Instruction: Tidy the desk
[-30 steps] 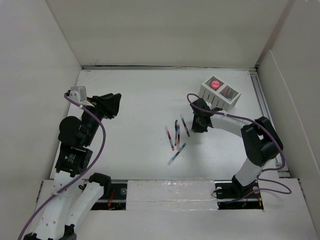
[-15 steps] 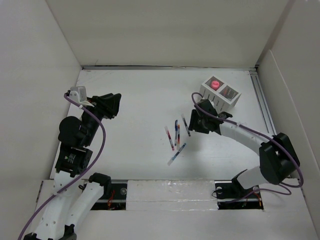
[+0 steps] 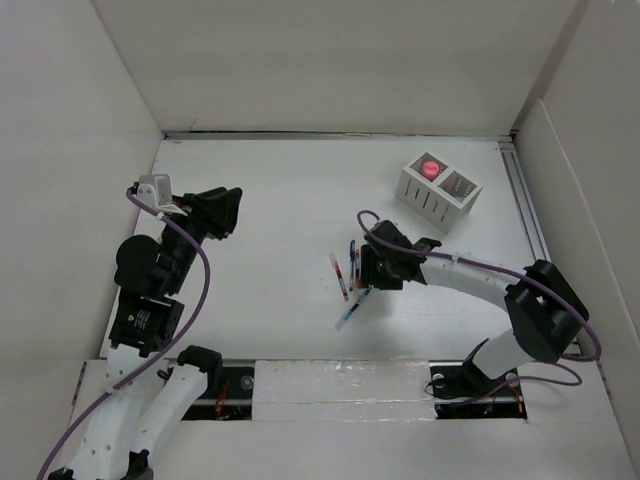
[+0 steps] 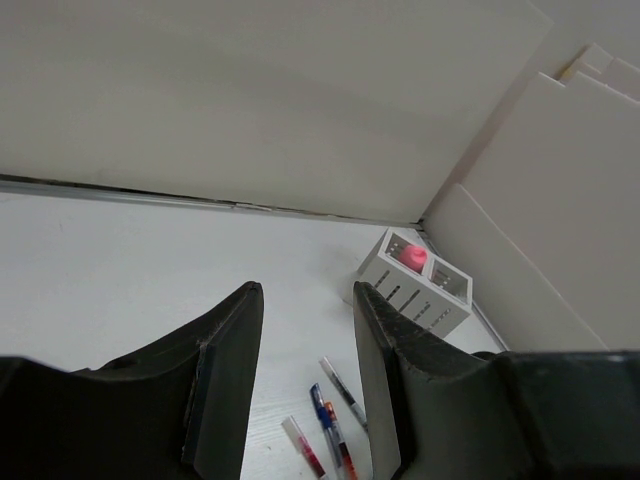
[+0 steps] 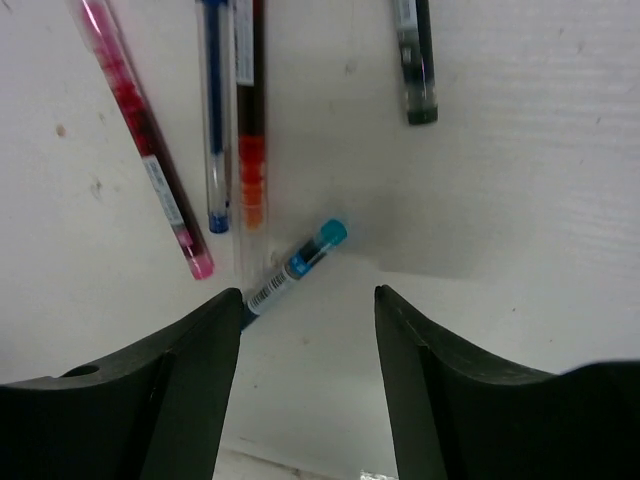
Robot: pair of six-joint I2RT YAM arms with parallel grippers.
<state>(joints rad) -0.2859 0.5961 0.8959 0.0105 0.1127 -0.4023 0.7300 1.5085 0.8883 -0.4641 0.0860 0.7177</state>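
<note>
Next, my open right gripper goes down onto the cyan end of the cyan-capped pen (image 3: pixel 369 291) (image 5: pixel 322 241), since that end sticks out clear of the pens beside it.
Several pens lie loose on the white desk (image 3: pixel 290 190): a red pen (image 3: pixel 339 275), a blue pen (image 3: pixel 352 252) and a cyan-capped pen (image 3: pixel 350 310). My right gripper (image 3: pixel 368 268) hovers low over them, open and empty. In the right wrist view the cyan-capped pen (image 5: pixel 295 265) runs under the left fingertip (image 5: pixel 215 330), with the pink-red pen (image 5: pixel 145 150), blue pen (image 5: pixel 213 110), orange pen (image 5: pixel 250 120) and black pen (image 5: pixel 415 60) beyond the right gripper (image 5: pixel 308 295). My left gripper (image 3: pixel 232 210) is raised at the left, jaws apart, holding nothing.
A white slotted organizer box (image 3: pixel 438 187) with a pink object in one compartment stands at the back right, also in the left wrist view as the organizer box (image 4: pixel 415 285). White walls close three sides. A metal rail (image 3: pixel 525 210) runs along the right edge.
My right arm swung left and nearer, from beside the organizer box to over the pens, and its jaws opened. The left arm has not moved.
</note>
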